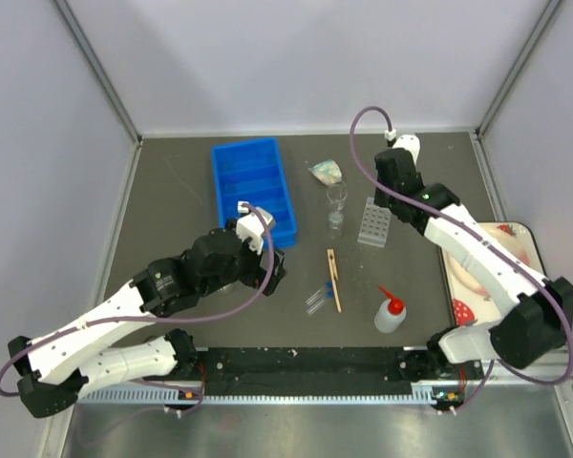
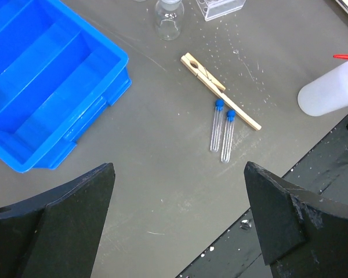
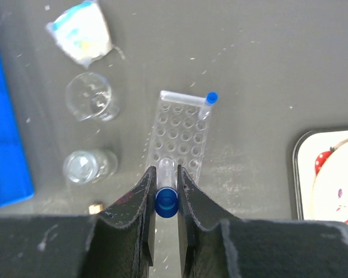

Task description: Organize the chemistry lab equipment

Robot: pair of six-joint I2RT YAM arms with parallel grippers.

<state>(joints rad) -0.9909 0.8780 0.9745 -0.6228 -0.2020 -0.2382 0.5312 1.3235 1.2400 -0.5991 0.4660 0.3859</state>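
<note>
The empty hole (image 3: 200, 125) beside the standing capped tube lies outward and below. My right gripper will next move outward, lower the tube into that hole and release it.
My right gripper (image 3: 167, 174) is shut on a blue-capped clear tube (image 3: 167, 200), held upright just above the near edge of the clear tube rack (image 3: 182, 130). One capped tube (image 3: 209, 99) stands in the rack's far corner. Two more tubes (image 2: 222, 130) lie on the table beside the wooden clamp (image 2: 211, 84). My left gripper (image 2: 178, 174) is open and empty, above bare table near them. The white squeeze bottle (image 1: 390, 313) stands front right. A beaker (image 3: 91, 95), a small flask (image 3: 84, 165) and a crumpled white packet (image 3: 81, 32) sit left of the rack.
The blue divided bin (image 1: 253, 186) lies at the back left, close to my left arm. The strawberry-patterned tray (image 1: 516, 239) sits at the right edge under my right arm. A black rail (image 1: 306, 363) runs along the near edge.
</note>
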